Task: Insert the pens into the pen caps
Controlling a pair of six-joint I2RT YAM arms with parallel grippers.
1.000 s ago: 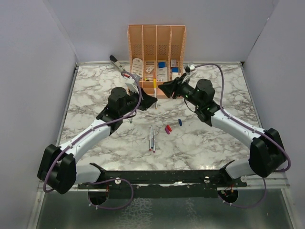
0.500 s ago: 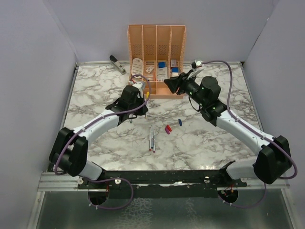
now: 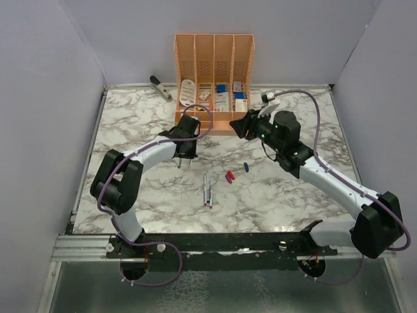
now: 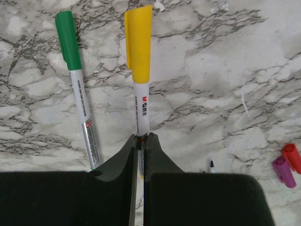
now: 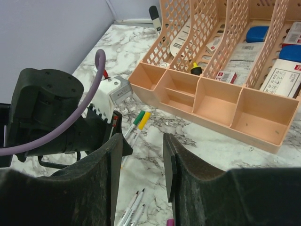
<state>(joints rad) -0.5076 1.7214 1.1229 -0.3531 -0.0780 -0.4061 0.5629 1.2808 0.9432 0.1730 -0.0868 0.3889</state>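
Note:
The yellow cap (image 4: 138, 44) is already on, so my left gripper should move down and sideways toward the green-capped pen and let go of the white pen on the marble close (image 4: 104, 106) beside it.
My left gripper (image 4: 141, 136) is shut on a white pen wearing the yellow cap (image 4: 138, 44) and holds it low over the marble table, near the organiser's front (image 3: 185, 150). A green-capped pen (image 4: 80, 94) lies right beside it on the left. Three uncapped pens (image 3: 207, 189) lie together mid-table and also show in the right wrist view (image 5: 134, 207). The red cap (image 4: 292, 157) and the purple cap (image 4: 283, 172) lie side by side, and the blue cap (image 3: 245, 167) lies just right of them. My right gripper (image 5: 142, 141) is open and empty, raised near the organiser (image 3: 236, 124).
The peach organiser (image 3: 214, 65) stands at the back centre with white and blue items in it; its low front compartments (image 5: 211, 101) face me. A grey stapler (image 3: 159, 87) lies at the back left. Walls close in the table on the left, back and right.
The two grippers met at the yellow-capped pen by the organiser. The right one drew back a little. The left one carried the pen left and down beside the green-capped pen.

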